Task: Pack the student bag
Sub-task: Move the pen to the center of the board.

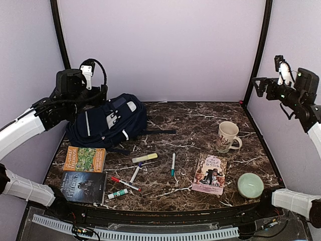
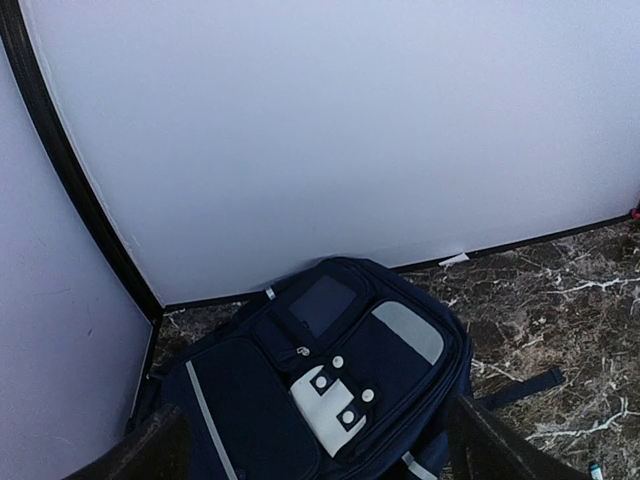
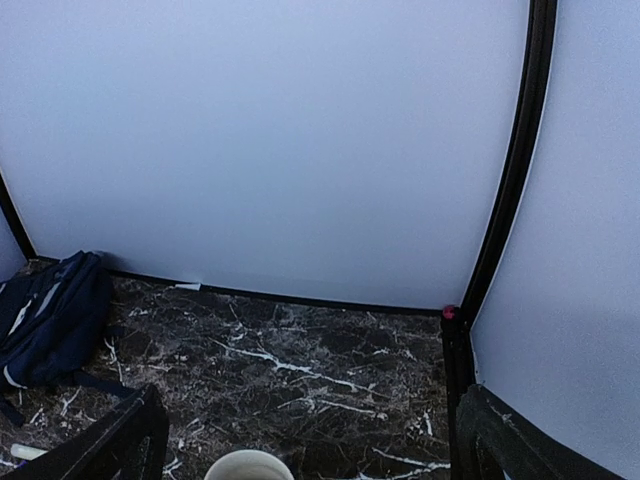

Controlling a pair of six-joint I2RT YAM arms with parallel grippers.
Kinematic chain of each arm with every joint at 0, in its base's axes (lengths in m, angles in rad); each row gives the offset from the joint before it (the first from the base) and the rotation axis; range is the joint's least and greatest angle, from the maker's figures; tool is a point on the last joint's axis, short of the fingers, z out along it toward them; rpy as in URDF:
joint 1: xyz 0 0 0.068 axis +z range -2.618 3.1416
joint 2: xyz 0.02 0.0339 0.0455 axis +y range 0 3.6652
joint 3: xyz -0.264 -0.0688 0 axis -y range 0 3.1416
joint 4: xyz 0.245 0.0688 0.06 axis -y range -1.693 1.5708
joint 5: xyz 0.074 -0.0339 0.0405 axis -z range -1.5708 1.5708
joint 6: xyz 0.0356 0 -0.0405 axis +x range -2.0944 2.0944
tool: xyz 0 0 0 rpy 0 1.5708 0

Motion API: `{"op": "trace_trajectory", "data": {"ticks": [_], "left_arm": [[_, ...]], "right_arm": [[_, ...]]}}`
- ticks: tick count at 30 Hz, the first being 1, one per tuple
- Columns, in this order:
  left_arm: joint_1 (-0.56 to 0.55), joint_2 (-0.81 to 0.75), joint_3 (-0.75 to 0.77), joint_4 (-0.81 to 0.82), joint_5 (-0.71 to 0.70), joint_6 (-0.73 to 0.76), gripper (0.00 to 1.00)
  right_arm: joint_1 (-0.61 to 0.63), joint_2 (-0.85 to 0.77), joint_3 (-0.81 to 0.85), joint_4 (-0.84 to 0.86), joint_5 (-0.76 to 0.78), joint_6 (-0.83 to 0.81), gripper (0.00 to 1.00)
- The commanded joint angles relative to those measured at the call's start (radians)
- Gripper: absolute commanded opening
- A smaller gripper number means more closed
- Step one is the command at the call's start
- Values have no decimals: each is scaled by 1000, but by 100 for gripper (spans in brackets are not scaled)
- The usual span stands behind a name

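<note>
The teal pen [image 1: 173,163] [image 2: 596,470] lies loose, below the left gripper and to its right in the top view, so the left gripper should next swing down that way and close on the pen's body.
The navy student bag [image 1: 108,120] lies front-up at the table's back left, its pockets zipped shut. It also shows in the left wrist view [image 2: 320,390] and at the left edge of the right wrist view [image 3: 50,315]. My left gripper [image 1: 99,94] hovers above the bag's far left side, open wide and empty; in its wrist view [image 2: 315,455] the fingers straddle the bag from above. My right gripper [image 1: 261,86] is raised high at the right wall, open and empty [image 3: 305,450].
Loose on the table are an orange-green book [image 1: 85,159], a dark book [image 1: 83,187], a pink book [image 1: 209,174], a yellow highlighter [image 1: 145,157], a teal pen [image 1: 173,163], several markers [image 1: 125,183], a mug [image 1: 228,136] and a green bowl [image 1: 250,185].
</note>
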Motion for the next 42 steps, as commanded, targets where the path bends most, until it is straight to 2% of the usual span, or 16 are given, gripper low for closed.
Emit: {"op": "trace_trajectory", "data": {"ticks": [1,8,17,21,25,31,36,42], "left_arm": [[99,10,-71,64,199,-5,89],[119,98,-98,30,368,-12,85],[-38,359,-23,22,507,-100,81],[-142,557,109,6,516,-124,80],[-239,804,336,-73,490,-117,81],[-317,1055,602,-174,452,-138,88],[-333,1126,646,-199,447,-146,90],[-333,1145,625,-229,428,-132,90]], "right_arm": [[-11,56,-70,66,-16,-4,100],[-23,163,-204,115,-169,-58,100],[-34,213,-370,198,-328,-106,98],[-37,215,-404,218,-369,-118,98],[-40,212,-427,244,-403,-130,98],[-42,202,-428,253,-435,-149,98],[-44,203,-418,246,-458,-162,98],[-44,206,-411,245,-471,-167,98]]}}
